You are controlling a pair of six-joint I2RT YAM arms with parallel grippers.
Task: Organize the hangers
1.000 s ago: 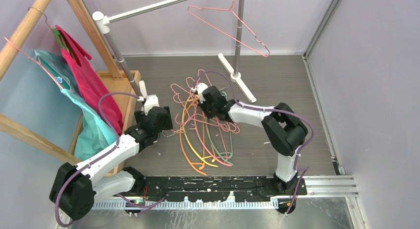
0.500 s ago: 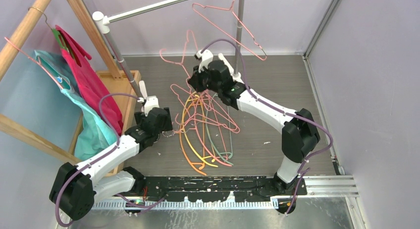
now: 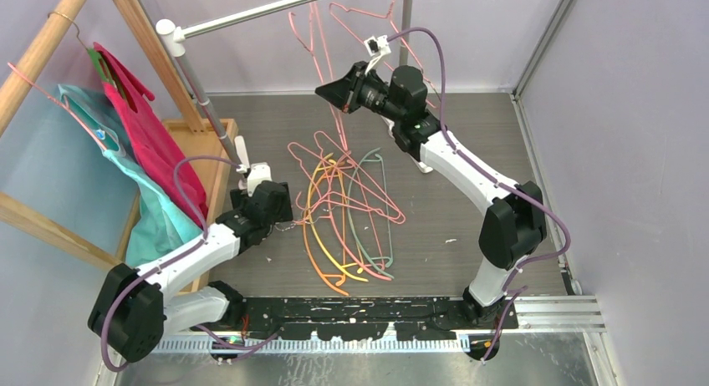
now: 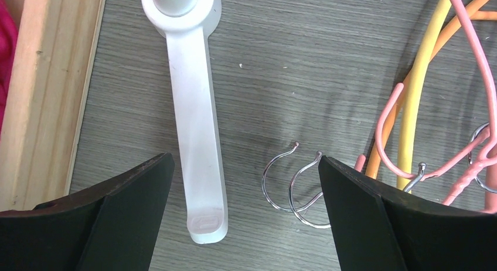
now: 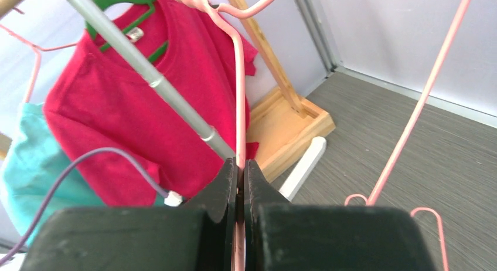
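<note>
Next, my right gripper lifts the pink wire hanger away from my base, then moves it along the bar toward the other pink hanger.
A tangle of pink, orange, yellow and pale green hangers [image 3: 347,210] lies on the floor. My right gripper [image 3: 322,91] is raised near the rail and shut on a pink wire hanger [image 3: 311,43]. In the right wrist view the jaws [image 5: 240,165] pinch that hanger's wire [image 5: 239,95]. Another pink hanger [image 3: 393,35] hangs on the rail. My left gripper [image 3: 266,204] hovers low at the pile's left edge, open and empty [image 4: 246,224]. Two silver hooks [image 4: 293,189] lie by its right jaw, with a yellow hanger [image 4: 419,89] beyond.
A wooden rack at left carries a magenta garment [image 3: 142,127] and a teal one [image 3: 159,210] over a wooden base [image 3: 205,152]. The metal rail [image 3: 251,14] stands on a pole [image 3: 404,60] with white feet [image 3: 401,131] [image 4: 193,107]. Walls close the right and back.
My right arm rose from the pile and moved back toward the rail, lifting one pink hanger with it. My left arm has barely moved.
</note>
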